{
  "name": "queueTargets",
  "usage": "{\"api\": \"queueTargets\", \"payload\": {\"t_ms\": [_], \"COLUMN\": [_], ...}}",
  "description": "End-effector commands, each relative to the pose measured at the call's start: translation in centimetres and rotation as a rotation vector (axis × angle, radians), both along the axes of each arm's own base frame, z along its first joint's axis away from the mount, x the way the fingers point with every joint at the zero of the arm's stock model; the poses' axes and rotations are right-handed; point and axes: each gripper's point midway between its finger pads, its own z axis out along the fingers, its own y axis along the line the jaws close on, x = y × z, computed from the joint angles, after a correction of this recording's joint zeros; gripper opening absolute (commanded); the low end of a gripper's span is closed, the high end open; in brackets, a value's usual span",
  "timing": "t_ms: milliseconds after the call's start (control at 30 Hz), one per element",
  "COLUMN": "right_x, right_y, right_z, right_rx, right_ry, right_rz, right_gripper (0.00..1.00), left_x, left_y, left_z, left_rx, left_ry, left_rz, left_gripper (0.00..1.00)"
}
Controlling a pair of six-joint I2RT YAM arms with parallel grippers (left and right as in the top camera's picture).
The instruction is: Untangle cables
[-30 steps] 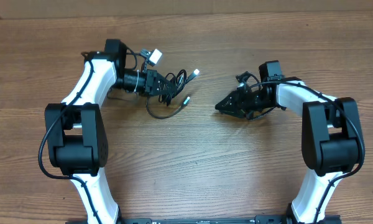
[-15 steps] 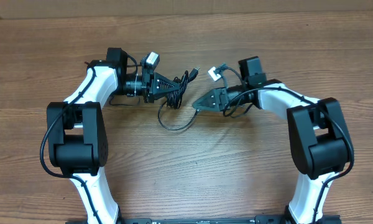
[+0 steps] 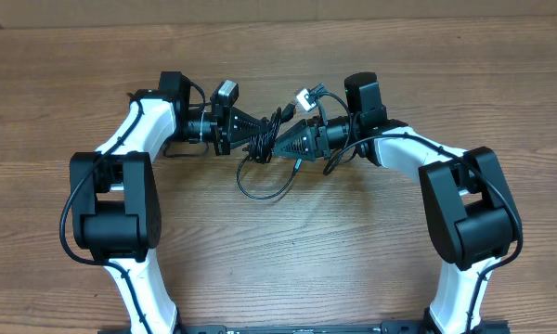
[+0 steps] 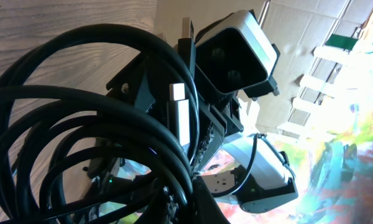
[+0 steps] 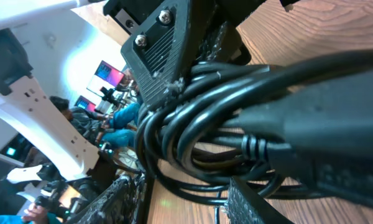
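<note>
The coiled bundle is hanging between both grippers. My left gripper will next move down and to the left in the overhead view, toward the bare wood below, and let go of the bundle.
The cables [image 3: 264, 151] are a bundle of thin black cords between my two grippers, above the table's middle; one loop sags onto the wood and a plug end [image 3: 285, 113] sticks up behind. My left gripper [image 3: 257, 139] is shut on the bundle from the left. In the left wrist view the cables [image 4: 81, 124] fill the left half of the frame, with a silver plug [image 4: 180, 112] among them. My right gripper [image 3: 278, 146] points left into the bundle. In the right wrist view its fingers [image 5: 118, 199] stand apart, open, with strands of the cables [image 5: 205, 143] crossing the gap.
The wooden table [image 3: 278, 260] stretches toward the front. Both white arms bend in from the front corners, and thicker black wires run along them. A cardboard sheet [image 3: 353, 7] lines the far edge. The left gripper's black finger [image 5: 161, 50] sits close above the right jaws.
My right gripper has swung left from the table's right side up to the bundle and opened wider. My left gripper has lifted the cables slightly and moved them right.
</note>
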Motion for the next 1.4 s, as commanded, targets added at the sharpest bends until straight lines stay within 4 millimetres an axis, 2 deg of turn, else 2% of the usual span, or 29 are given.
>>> {"api": "queueTargets", "payload": {"t_ms": [0,167,200,267,333,400,467,633,667,833,1067,1167,1233,1267,1367], "right_x": [0.2,0.7,0.8,1.1,1.1,1.2,1.2,1.4,1.5,2.1,3.9,3.8,3.7,3.8,3.9], "right_y": [1.3,2.5,2.7,2.7,2.8,2.7,2.7,2.8,2.8,3.0,3.3,3.9,4.1,4.1,3.9], "right_z": [-0.8,-1.6,-1.7,-1.6,-1.5,-1.5,-1.5,-1.2,-1.0,-0.5,-1.0,-0.3,-0.2,-0.2,-0.2], "right_rx": [-0.044,-0.094,-0.099,-0.096,-0.092,-0.093,-0.093,-0.083,-0.078,-0.064,-0.113,-0.092,-0.088,-0.089,-0.094], "right_ry": [-0.011,-0.053,-0.064,-0.082,-0.088,-0.088,-0.087,-0.09,-0.101,-0.148,-0.182,-0.186,-0.164,-0.145,-0.082], "right_rz": [-0.029,-0.078,-0.086,-0.094,-0.094,-0.095,-0.095,-0.102,-0.103,-0.119,-0.226,-0.224,-0.226,-0.23,-0.244], "right_gripper": [0.46,0.45,0.42,0.24,0.11,0.09,0.12,0.43,0.45,0.47,0.51,0.41,0.28,0.16,0.04], "left_x": [0.1,0.1,0.1,0.1,0.1,0.1,0.1,0.1,0.1,0.1,0.0,0.0,0.0,0.0,0.0], "left_y": [0.3,0.3,0.3,0.3,0.3,0.3,0.3,0.3,0.3,0.3,0.3,0.3,0.3,0.3,0.3], "left_z": [0.3,0.3,0.3,0.3,0.3,0.3,0.3,0.3,0.3,0.3,0.3,0.3,0.3,0.3,0.3], "left_rx": [-0.046,-0.046,-0.046,-0.046,-0.046,-0.046,-0.046,-0.046,-0.046,-0.046,-0.046,-0.046,-0.046,-0.046,-0.046], "left_ry": [0.041,0.04,0.04,0.039,0.038,0.038,0.038,0.04,0.04,0.04,0.048,0.048,0.048,0.047,0.042], "left_rz": [0.008,0.008,0.008,0.008,0.008,0.008,0.008,0.008,0.008,0.008,0.008,0.008,0.008,0.008,0.008], "left_gripper": [0.04,0.04,0.04,0.04,0.04,0.04,0.04,0.04,0.04,0.04,0.04,0.04,0.04,0.04,0.04]}}
